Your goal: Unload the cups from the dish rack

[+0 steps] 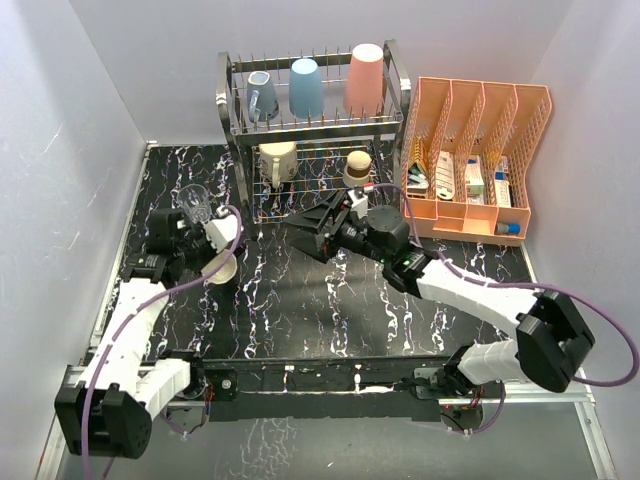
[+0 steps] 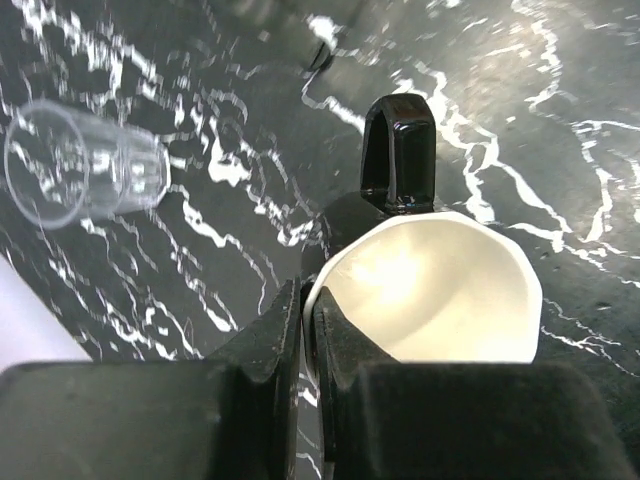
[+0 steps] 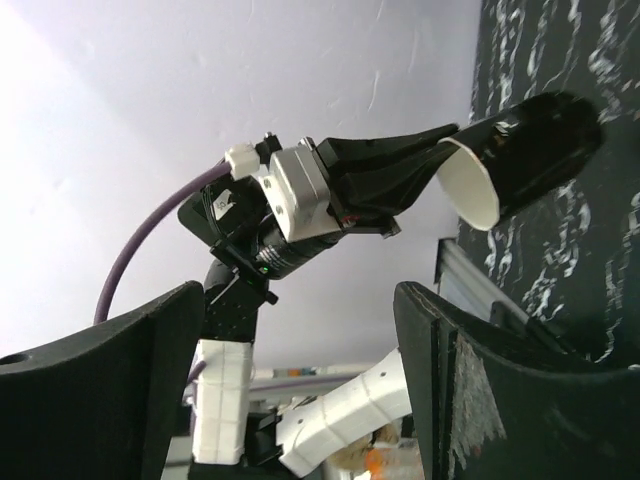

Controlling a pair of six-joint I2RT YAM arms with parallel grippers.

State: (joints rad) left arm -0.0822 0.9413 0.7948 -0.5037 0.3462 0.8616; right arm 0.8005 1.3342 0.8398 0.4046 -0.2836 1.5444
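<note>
I need to take the mug in my left gripper outward and to the left in the top view next, lower it onto bare marble between glass and wall (image 2: 130,285), and let go of it.
The silver wire dish rack (image 1: 238,120) stands at the back. Its upper tier holds a grey-blue mug (image 1: 262,97), a light-blue tumbler (image 1: 306,87) and a salmon-pink tumbler (image 1: 365,78). Its lower tier holds a cream cup (image 1: 277,160) and a brownish cup (image 1: 358,165). A clear glass (image 1: 196,205) stands on the table at the left and shows in the left wrist view (image 2: 85,175). My left gripper (image 1: 215,258) (image 2: 308,300) is shut on the rim of a dark mug with a white inside (image 2: 440,290) (image 3: 530,150), held up in the air well above the table. My right gripper (image 1: 300,238) (image 3: 300,400) is open and empty, right of the mug.
An orange slotted organizer (image 1: 480,150) with small boxes stands right of the rack. White walls close in the left, back and right sides. The table top (image 1: 330,310) is black marble. A metal rail (image 1: 300,375) runs along its near edge.
</note>
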